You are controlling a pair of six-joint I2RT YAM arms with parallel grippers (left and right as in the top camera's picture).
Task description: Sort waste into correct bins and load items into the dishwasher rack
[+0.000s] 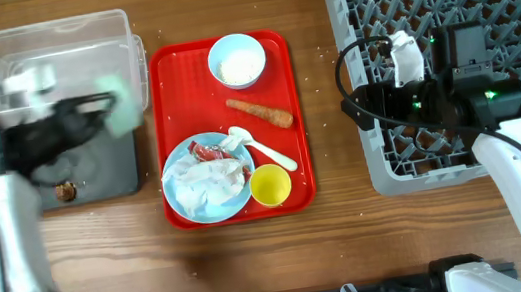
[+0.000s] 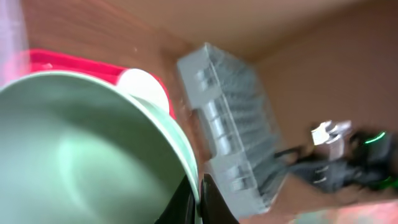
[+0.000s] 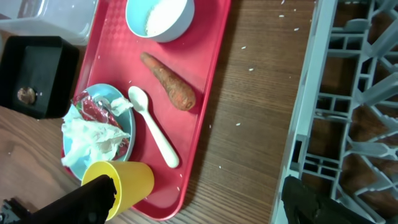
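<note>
The left gripper swings over the bare patch of red tray between the clear tub and light-blue bowl (image 2: 78, 66) next, tips downward and lowers the mint-green bowl.
My left gripper (image 2: 200, 199) is shut on the rim of the mint-green bowl (image 2: 81, 149); overhead it is a blur (image 1: 117, 89) by the clear tub (image 1: 57, 52) and black tray (image 1: 103, 172), which holds a brown lump (image 1: 66, 191). On the red tray (image 1: 282, 83) are the light-blue bowl (image 1: 236, 60), carrot (image 1: 261, 112), white spoon (image 1: 266, 148), yellow cup (image 1: 271, 185) and pale-blue plate (image 1: 188, 208) bearing tissue (image 1: 207, 181) and a red wrapper (image 1: 206, 151). My right gripper (image 3: 199, 205) is open and empty at the grey rack's (image 1: 453, 0) left edge.
Loose rice grains (image 3: 252, 68) lie on the wood between the red tray (image 3: 211, 56) and the rack (image 3: 348, 93). The right wrist view also shows the carrot (image 3: 169, 82), spoon (image 3: 152, 127), yellow cup (image 3: 127, 180) and black tray (image 3: 37, 62).
</note>
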